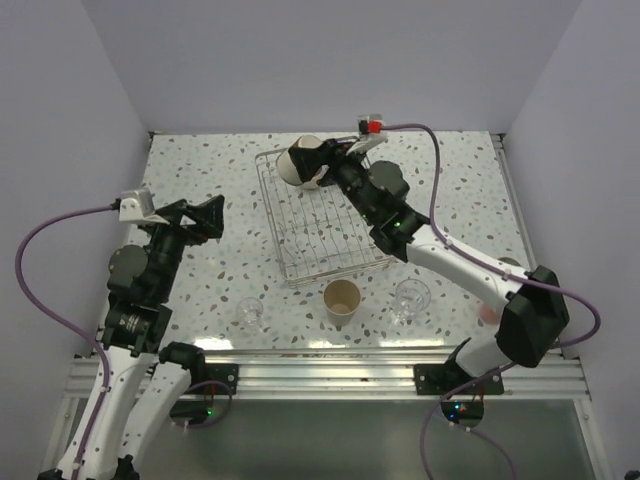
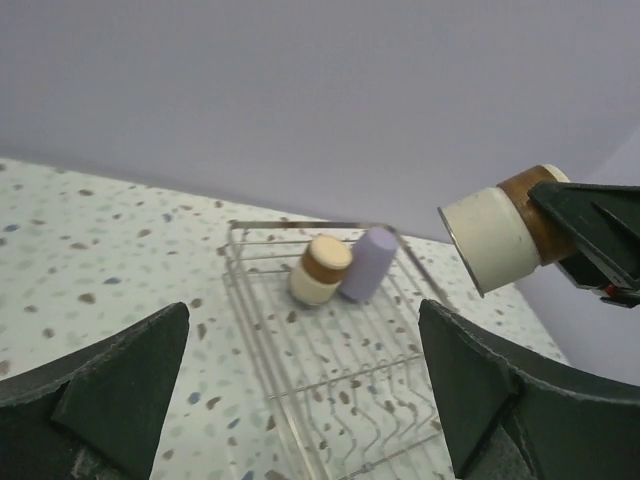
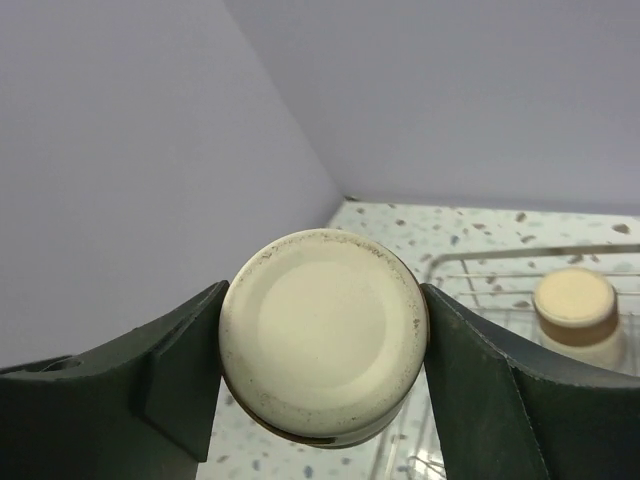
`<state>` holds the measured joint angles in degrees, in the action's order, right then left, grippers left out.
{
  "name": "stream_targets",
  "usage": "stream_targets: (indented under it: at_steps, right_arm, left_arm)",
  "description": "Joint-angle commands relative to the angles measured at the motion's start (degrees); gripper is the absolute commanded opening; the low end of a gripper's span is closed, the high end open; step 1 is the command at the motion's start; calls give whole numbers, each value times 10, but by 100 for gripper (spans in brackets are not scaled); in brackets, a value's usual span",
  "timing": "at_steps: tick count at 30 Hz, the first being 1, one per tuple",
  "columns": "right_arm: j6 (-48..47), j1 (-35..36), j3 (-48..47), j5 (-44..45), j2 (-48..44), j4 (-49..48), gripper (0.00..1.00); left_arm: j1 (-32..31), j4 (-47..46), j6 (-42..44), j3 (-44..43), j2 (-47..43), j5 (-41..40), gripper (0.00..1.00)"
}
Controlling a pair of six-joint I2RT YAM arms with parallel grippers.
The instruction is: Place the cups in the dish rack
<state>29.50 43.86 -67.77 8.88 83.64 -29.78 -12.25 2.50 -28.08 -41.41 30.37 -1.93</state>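
Observation:
The right gripper tilts downward next and lowers its cup into the rack's far corner (image 1: 278, 185) (image 3: 485, 315) beside the second cream cup to release it, as that spot is empty.
The wire dish rack (image 1: 325, 235) lies mid-table. My right gripper (image 1: 318, 160) is shut on a cream cup with a tan band (image 1: 295, 167), held sideways in the air over the rack's far left corner. Its round end (image 3: 322, 335) sits squeezed between both fingers. Inside the rack (image 2: 300, 340) lie a second cream and tan cup (image 2: 320, 270) and a lavender cup (image 2: 366, 262), side by side at the far end. My left gripper (image 1: 210, 217) hovers left of the rack, open and empty, facing the rack (image 2: 303, 325).
On the table in front of the rack stand a clear glass (image 1: 249, 313), a beige tumbler (image 1: 342, 300) and another clear glass (image 1: 411, 298). The right arm stretches diagonally over the rack's near right corner. Walls close the table at the back and sides.

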Motion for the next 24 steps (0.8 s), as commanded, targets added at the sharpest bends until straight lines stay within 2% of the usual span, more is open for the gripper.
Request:
stream_targets:
  at_steps: [1, 3, 4, 9, 14, 24]
  right_arm:
    - [-95, 1, -71, 58, 75, 113, 0]
    - [-102, 0, -103, 65, 120, 124, 0]
    - [-104, 1, -114, 67, 134, 131, 0]
    - [-124, 1, -198, 76, 213, 155, 0]
    - [-131, 1, -271, 80, 287, 178, 0]
    - [-160, 1, -401, 118, 413, 220, 0]
  left_arm:
    - [-2, 152, 72, -18, -14, -146, 100]
    - [-2, 194, 65, -17, -27, -213, 100]
    - [-2, 202, 86, -14, -32, -222, 100]
    - [-14, 224, 102, 2, -73, -202, 100]
    - [-19, 260, 83, 6, -73, -263, 100]
    - [-13, 230, 129, 35, -102, -193, 100]
